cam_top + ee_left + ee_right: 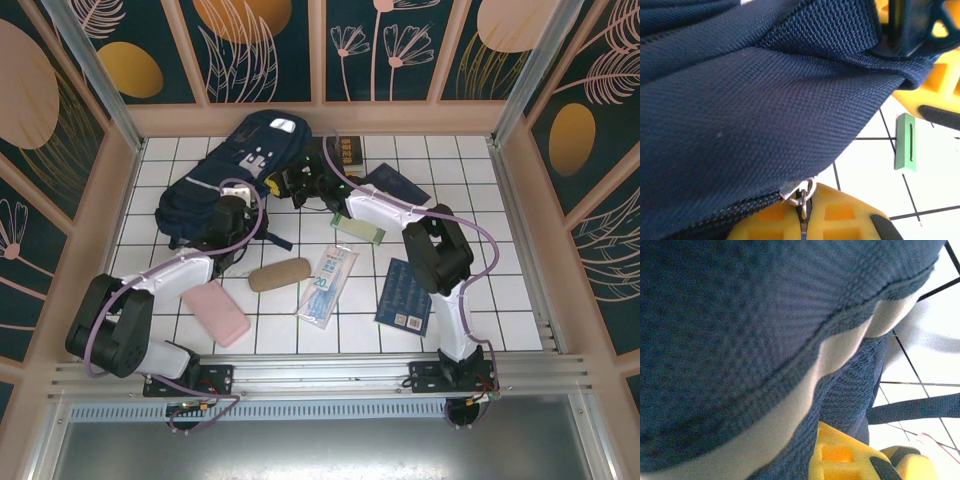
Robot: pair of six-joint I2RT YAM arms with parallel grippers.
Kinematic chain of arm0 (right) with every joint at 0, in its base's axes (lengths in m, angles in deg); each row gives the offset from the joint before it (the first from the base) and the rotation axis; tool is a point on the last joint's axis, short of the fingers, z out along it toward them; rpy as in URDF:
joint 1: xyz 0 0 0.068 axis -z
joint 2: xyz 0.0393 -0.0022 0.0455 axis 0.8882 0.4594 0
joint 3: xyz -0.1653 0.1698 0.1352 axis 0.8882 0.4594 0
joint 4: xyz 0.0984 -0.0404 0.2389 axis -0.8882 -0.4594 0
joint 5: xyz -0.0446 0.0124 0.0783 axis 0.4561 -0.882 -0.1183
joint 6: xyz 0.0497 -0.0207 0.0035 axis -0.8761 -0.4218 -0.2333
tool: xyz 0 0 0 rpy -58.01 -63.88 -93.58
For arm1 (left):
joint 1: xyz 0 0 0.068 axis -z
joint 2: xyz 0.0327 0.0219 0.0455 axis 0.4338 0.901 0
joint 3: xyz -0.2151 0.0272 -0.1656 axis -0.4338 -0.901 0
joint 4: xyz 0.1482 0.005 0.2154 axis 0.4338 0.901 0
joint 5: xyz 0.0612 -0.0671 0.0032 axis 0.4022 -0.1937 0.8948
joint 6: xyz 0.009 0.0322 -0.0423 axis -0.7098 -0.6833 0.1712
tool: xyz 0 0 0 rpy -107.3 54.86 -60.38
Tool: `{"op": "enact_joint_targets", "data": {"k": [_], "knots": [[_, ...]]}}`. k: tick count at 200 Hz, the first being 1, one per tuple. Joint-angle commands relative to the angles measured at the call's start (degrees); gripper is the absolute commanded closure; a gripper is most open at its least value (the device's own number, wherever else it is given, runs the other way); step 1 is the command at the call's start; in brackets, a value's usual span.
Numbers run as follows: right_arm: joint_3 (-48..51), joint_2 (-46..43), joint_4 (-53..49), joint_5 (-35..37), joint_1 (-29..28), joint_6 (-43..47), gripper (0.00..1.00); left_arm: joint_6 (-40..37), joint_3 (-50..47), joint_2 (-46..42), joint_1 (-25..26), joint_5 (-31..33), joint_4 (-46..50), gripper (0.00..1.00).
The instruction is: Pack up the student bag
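Note:
The robot's right hand has to pull the fold toward the nearer dark book beside it, away from the middle of the bag, and let go, because the bag lies slanted.
The student bag [225,180], navy with white stripes, lies at the back left of the tiled table. My left gripper [240,207] is at the bag's near right side. In the left wrist view its yellow fingers [840,212] are shut together, the zipper pull [803,194] pinched between them, with navy fabric [740,115] bulging above. My right gripper [287,185] is at the bag's right edge. It is shut on a fold of bag fabric [850,390] beside a white stripe [805,390], and its yellow finger [840,460] pokes out below.
On the tiles near the bag lie a pink case [215,313], a brown case [279,274], a clear packet [328,282], a green item [360,230] and a blue book [404,294]. Two dark books [347,152] lie behind the right arm. Walls enclose the table.

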Motion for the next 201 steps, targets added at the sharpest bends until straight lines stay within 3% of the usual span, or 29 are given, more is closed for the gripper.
{"op": "enact_joint_targets", "data": {"k": [1,145,201], "knots": [[-1.1,-1.1,1.6,-1.6,1.1,2.1,1.00,-1.1,-1.1,-3.9,0.0,0.5,1.4,1.00],[6.7,-6.3,-0.2,0.6,7.7,9.4,1.00,2.1,-2.7,-15.4,0.0,-0.9,19.7,1.00],[3.3,-6.4,-9.0,1.6,12.2,16.9,1.00,0.2,0.9,-17.0,0.0,-3.6,27.3,1.00]]}}
